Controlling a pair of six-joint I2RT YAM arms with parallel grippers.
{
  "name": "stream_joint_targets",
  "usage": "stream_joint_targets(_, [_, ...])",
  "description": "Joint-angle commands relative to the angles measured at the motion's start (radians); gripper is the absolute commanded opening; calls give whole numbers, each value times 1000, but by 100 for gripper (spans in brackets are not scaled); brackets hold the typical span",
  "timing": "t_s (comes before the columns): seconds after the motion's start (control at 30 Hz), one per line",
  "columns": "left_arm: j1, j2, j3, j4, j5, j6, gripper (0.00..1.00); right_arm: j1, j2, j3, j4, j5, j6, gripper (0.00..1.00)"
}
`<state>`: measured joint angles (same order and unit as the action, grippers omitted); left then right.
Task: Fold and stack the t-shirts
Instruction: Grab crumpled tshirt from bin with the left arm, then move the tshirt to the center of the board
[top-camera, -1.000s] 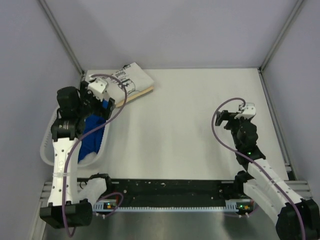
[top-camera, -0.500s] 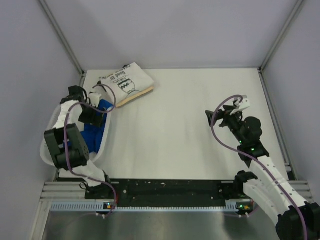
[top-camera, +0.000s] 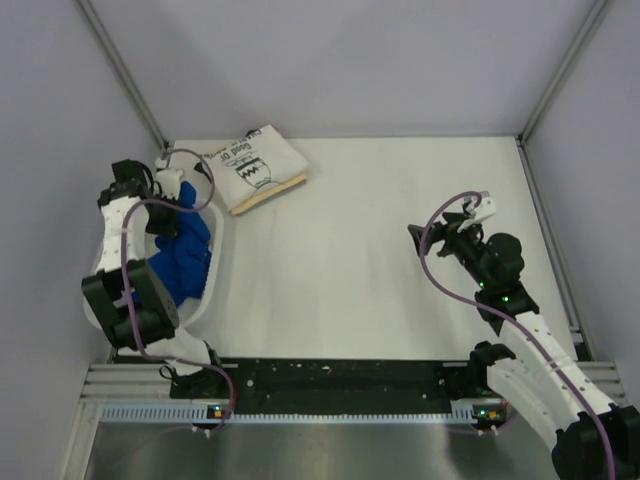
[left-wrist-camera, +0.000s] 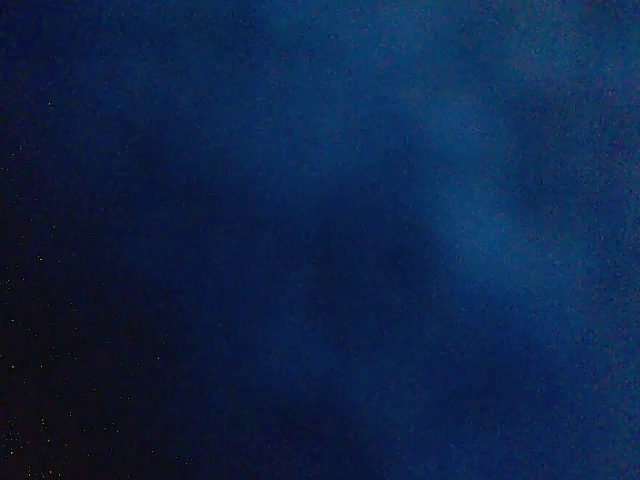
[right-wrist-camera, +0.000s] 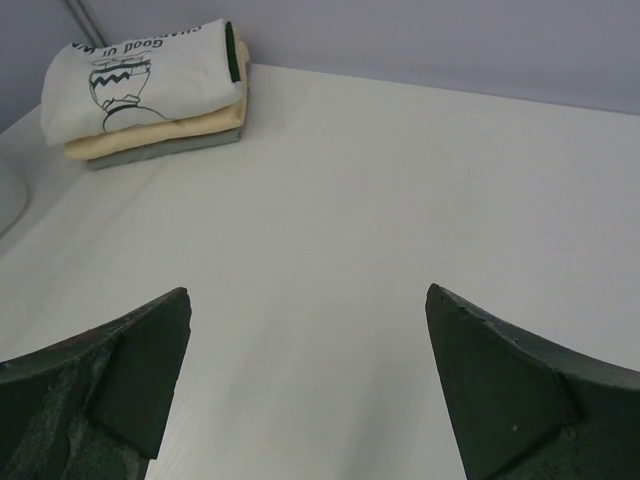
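The tabletop is clear to the left gripper's right in the top view, past the white t-shirt (top-camera: 255, 168), so the robot will lift the blue t-shirt across and let go of it there.
The royal blue t-shirt (top-camera: 186, 256) lies crumpled in the white basket (top-camera: 216, 262) at the table's left edge. My left gripper (top-camera: 177, 211) reaches down into its upper end; its fingers are buried, and the left wrist view shows nothing but dark blue cloth (left-wrist-camera: 320, 240). A white t-shirt (top-camera: 255, 168) with a black drawing and lettering lies folded at the back left, on top of other folded cloth (right-wrist-camera: 160, 125). My right gripper (top-camera: 420, 237) hovers over the right half of the table, open (right-wrist-camera: 305, 300), with nothing between its fingers.
Under the white shirt I see a cream layer and a grey-green one. The basket's rim (right-wrist-camera: 8, 195) shows at the left edge of the right wrist view. Frame posts and purple walls close in the table at the back and sides.
My left arm has swung back and left, and its gripper has pushed down into the blue shirt, which now bunches higher in the basket. The right arm has barely moved.
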<state>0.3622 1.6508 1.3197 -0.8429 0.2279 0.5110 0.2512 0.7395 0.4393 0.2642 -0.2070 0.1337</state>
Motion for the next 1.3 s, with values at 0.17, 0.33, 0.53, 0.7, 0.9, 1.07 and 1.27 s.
stream_joint_targets(0.17, [-14,-436,453,-76,245,-55,0,-1,-15,79,73,-92,41,98])
stream_joint_targets(0.33, [-230,-473,592,-102,438,-127,0,-1,-9,168,80,-196,86,99])
stream_joint_targets(0.53, [-618,-384,572,-150,484,-193,0,-1,6,278,-32,-351,80,99])
stream_joint_targets(0.7, [-753,-206,546,-134,439,-213,0,-1,31,328,-181,-384,34,99])
stream_joint_targets(0.9, [-781,110,628,-110,430,-252,0,-1,96,343,-316,-390,-26,97])
stream_joint_targets(1.07, [-772,389,800,-110,311,-249,47,26,153,342,-338,-476,-46,88])
stream_joint_targets(1.27, [-686,393,817,-58,272,-281,99,329,299,378,-566,-142,-281,87])
